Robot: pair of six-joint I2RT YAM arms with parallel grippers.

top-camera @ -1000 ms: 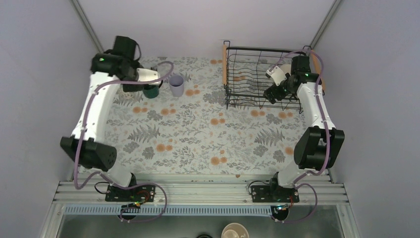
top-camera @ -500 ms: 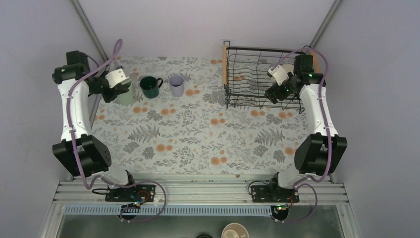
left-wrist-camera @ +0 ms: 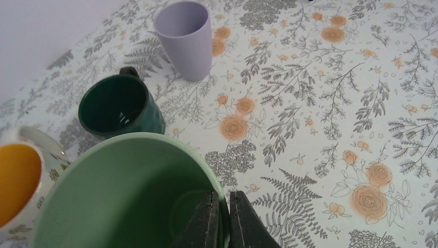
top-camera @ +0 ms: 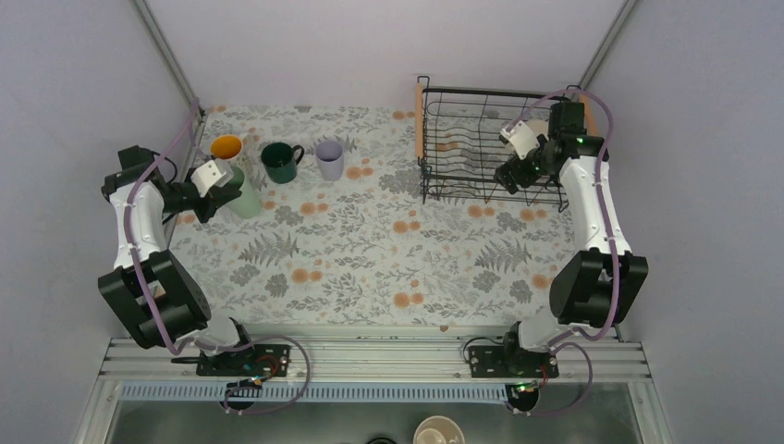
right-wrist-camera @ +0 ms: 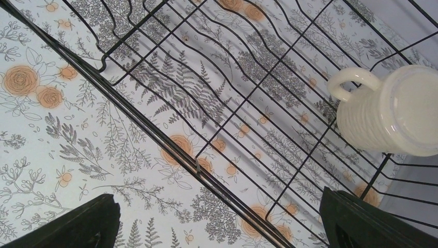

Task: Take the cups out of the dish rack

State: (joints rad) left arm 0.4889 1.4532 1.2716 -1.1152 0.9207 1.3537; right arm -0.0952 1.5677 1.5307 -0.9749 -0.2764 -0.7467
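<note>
The left gripper moves down with the mint green cup next and releases the cup's rim, since the clear cloth beside the floral mug lies below the gripper.
My left gripper [top-camera: 227,189] [left-wrist-camera: 223,219] is shut on the wall of the mint green cup [top-camera: 243,200] [left-wrist-camera: 119,191], one finger inside and one outside, at the table's left side. Behind it, in a row, stand the floral mug with orange inside [top-camera: 226,146] [left-wrist-camera: 18,178], the dark green mug [top-camera: 279,160] [left-wrist-camera: 116,106] and the lavender tumbler [top-camera: 329,158] [left-wrist-camera: 185,39]. My right gripper [top-camera: 511,176] [right-wrist-camera: 219,222] is open and empty over the front of the dish rack [top-camera: 439,153] [right-wrist-camera: 170,134]. The cream mug [right-wrist-camera: 392,111] sits upside down in the rack.
The rack's wooden handles [top-camera: 421,120] run along its sides. The rack stands at the back right near the right wall. The table has a floral cloth [top-camera: 370,240]. A tan cup [top-camera: 438,432] lies below the near rail.
My left arm has swung left and toward the near side with the mint green cup, uncovering the floral mug. The right arm has hardly moved.
</note>
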